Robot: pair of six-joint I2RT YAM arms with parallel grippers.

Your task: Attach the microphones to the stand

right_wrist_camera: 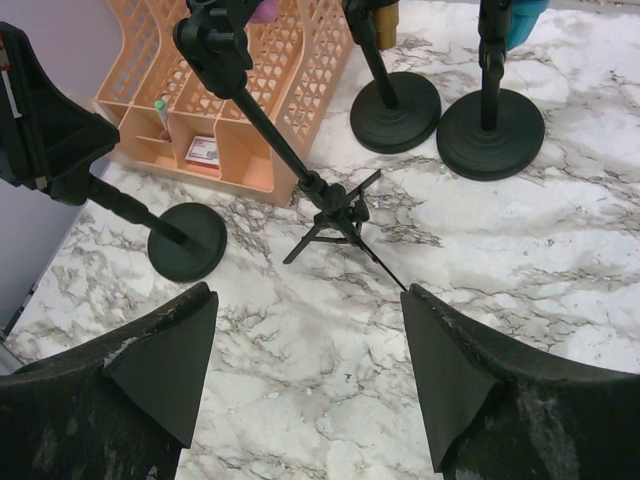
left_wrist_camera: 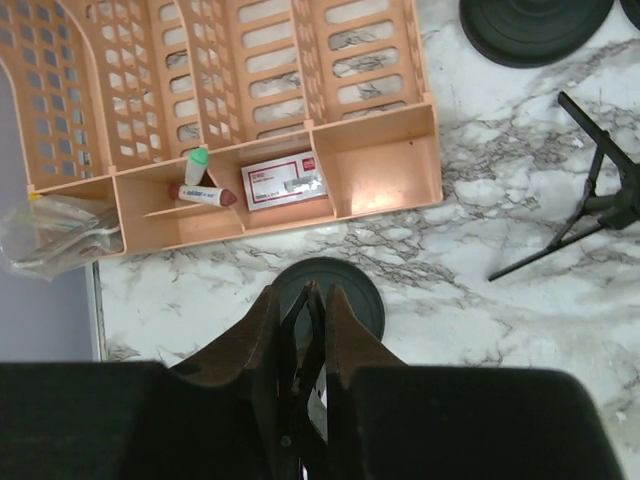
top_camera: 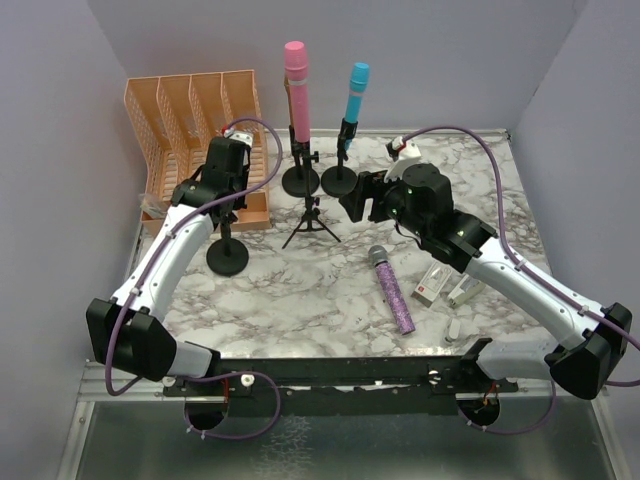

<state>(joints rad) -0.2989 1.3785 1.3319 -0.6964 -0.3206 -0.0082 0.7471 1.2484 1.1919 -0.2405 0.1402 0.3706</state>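
Next, my right gripper moves down and back onto the stand's upper pole [top_camera: 226,226] [right_wrist_camera: 118,201]. My left gripper covers the black clip but leaves the pole beneath bare, hence this move.
A glittery purple microphone [top_camera: 392,290] with a silver mesh head lies flat on the marble table. A pink microphone [top_camera: 296,75] stands upright in the tripod stand [top_camera: 310,225]. A cyan microphone [top_camera: 355,92] stands in a round-base stand [top_camera: 340,180]. A gold microphone [right_wrist_camera: 385,22] shows partly hidden behind the pink one in the top view, on another round-base stand [right_wrist_camera: 395,110]. My left gripper [top_camera: 229,203] [left_wrist_camera: 303,292] is shut on the black clip [left_wrist_camera: 308,325] atop a third round-base stand [top_camera: 228,256] [left_wrist_camera: 345,290]. My right gripper [top_camera: 350,203] [right_wrist_camera: 305,370] is open and empty above bare marble.
An orange file rack [top_camera: 195,130] stands at the back left; its front compartments hold a white-and-red box [left_wrist_camera: 283,182] and a small tube [left_wrist_camera: 205,194]. Two white-and-red boxes [top_camera: 433,285] lie right of the purple microphone. A clear bag [left_wrist_camera: 50,235] sits in the rack's left front compartment.
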